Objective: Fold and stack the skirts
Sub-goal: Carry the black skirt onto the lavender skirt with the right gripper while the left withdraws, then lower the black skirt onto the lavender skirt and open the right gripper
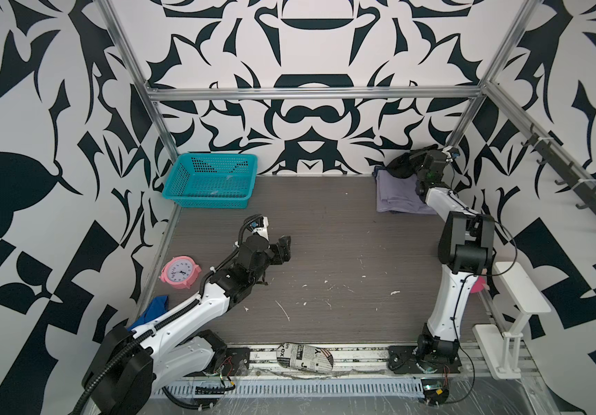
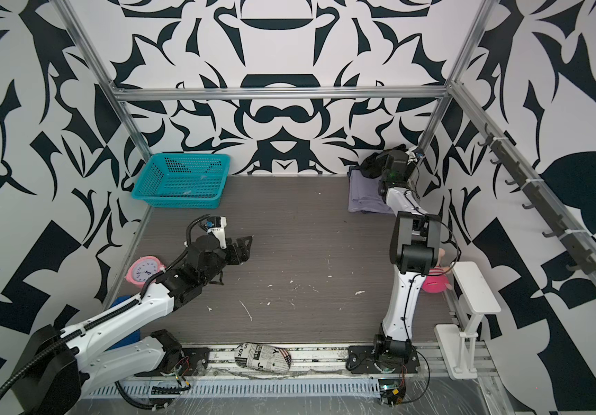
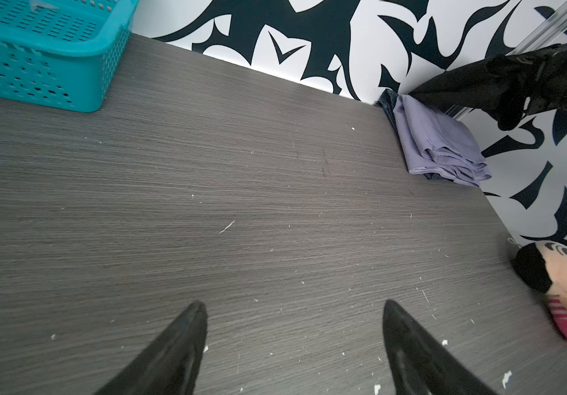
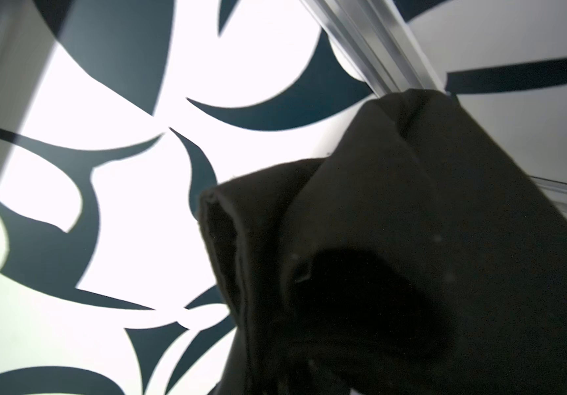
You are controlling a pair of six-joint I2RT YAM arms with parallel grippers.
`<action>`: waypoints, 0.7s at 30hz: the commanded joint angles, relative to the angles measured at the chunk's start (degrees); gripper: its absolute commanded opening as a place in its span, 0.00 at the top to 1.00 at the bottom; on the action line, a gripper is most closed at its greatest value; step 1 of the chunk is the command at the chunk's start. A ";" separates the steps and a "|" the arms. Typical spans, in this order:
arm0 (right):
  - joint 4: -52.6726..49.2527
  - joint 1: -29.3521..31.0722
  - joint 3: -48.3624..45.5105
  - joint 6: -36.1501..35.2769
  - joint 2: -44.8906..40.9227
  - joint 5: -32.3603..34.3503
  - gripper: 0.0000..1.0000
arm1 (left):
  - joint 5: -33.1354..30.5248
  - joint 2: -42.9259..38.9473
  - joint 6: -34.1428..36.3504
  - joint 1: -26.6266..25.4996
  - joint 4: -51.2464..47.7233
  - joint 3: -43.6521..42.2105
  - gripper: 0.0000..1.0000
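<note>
My right gripper lowers onto the folded lavender skirt (image 1: 403,191) next and releases the black skirt there, since that pile lies just below the gripper holding it.
The pale lavender skirt (image 1: 397,196) lies folded in the back right corner of the table. The dark denim skirt (image 3: 386,106) shows only as an edge beneath it. My right gripper (image 1: 419,168) is shut on the black skirt (image 1: 401,164), which hangs bunched just above the back of that pile. In the right wrist view the black skirt (image 4: 412,256) covers the jaws. My left gripper (image 1: 284,248) hovers open and empty over the mid-left of the table. Its fingertips (image 3: 196,311) stand wide apart over bare wood.
A teal basket (image 1: 210,183) sits at the back left. A pink clock (image 1: 180,272) and a bright blue cloth (image 1: 154,309) lie by the left edge. A newspaper-print bundle (image 1: 305,355) rests on the front rail. A plush doll (image 3: 562,284) and a white stand (image 1: 516,287) are at the right.
</note>
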 commanded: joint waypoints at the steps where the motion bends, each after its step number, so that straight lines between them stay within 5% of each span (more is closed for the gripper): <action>1: 3.76 -0.53 -2.87 -1.44 -1.98 -1.62 1.00 | 0.09 0.47 -0.24 0.03 -1.23 0.49 0.17; 11: 4.44 -1.39 -9.95 -4.92 -3.58 -2.88 0.95 | 0.77 0.53 -0.28 0.03 -1.33 0.55 0.17; 15: 1.47 -1.83 -11.67 -7.58 -5.79 -3.82 0.65 | 1.03 0.68 -0.33 0.03 -1.25 0.80 0.17; 17: 0.57 -2.30 -13.87 -6.71 -8.27 -5.75 0.36 | 1.12 0.94 -0.27 0.03 -1.25 0.98 0.17; 21: -8.17 -2.63 -17.86 -6.91 -16.89 -5.32 0.30 | 1.44 1.61 0.14 0.03 -1.82 2.22 0.17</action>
